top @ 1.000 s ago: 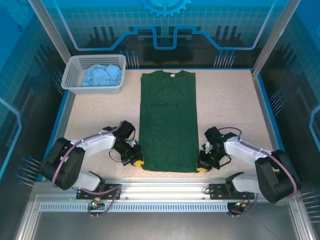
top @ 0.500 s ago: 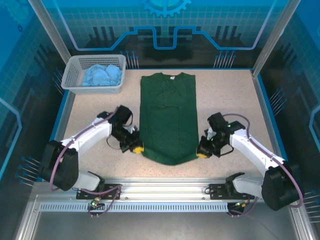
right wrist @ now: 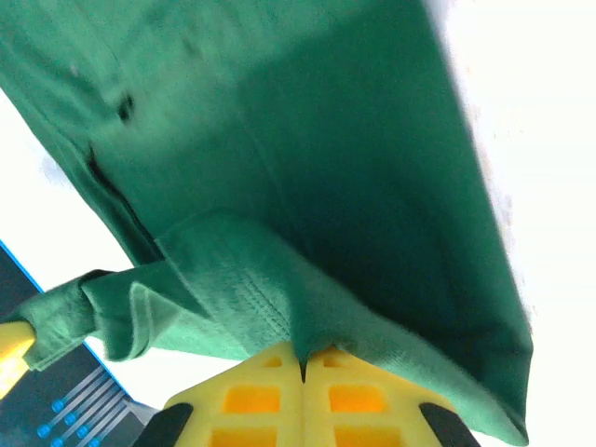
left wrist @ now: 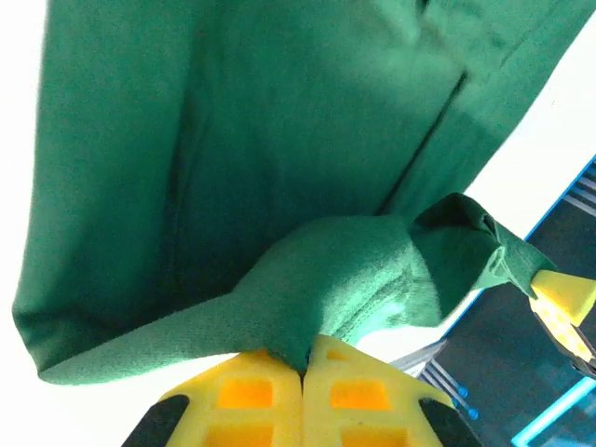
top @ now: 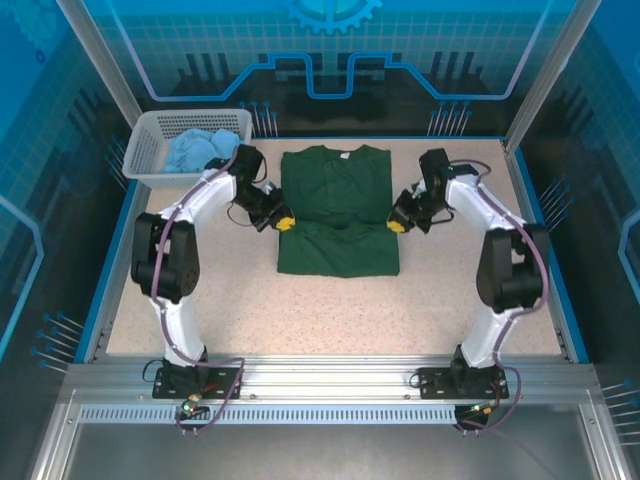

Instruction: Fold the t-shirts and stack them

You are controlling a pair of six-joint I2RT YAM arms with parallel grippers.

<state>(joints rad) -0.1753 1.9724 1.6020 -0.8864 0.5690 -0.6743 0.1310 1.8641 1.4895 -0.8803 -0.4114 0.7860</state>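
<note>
I should next use my left gripper to carry the corner of the t-shirt's hem outward and down onto the side edge of the t-shirt's top half (top: 288, 199), because the t-shirt's hem still hangs above the t-shirt.
The dark green t-shirt (top: 335, 200) lies at the back middle of the table, its bottom half doubled up over the top half. My left gripper (top: 284, 223) is shut on the hem corner at the shirt's left edge; the yellow pads (left wrist: 242, 396) pinch green cloth (left wrist: 307, 289). At the right edge, my right gripper (top: 396, 226) is shut on the other hem corner (right wrist: 279, 298), cloth caught between its yellow pads (right wrist: 363, 396). The light blue t-shirt (top: 203, 152) sits crumpled in the white basket (top: 140, 150) at back left.
The basket stands close beside my left arm. Blue walls and metal posts ring the table. A metal rail (top: 330, 385) runs along the near edge, where both arm bases are bolted.
Both grippers carried the shirt's bottom hem from the near edge toward the back, folding the lower half over the upper half. The arms now reach far out.
</note>
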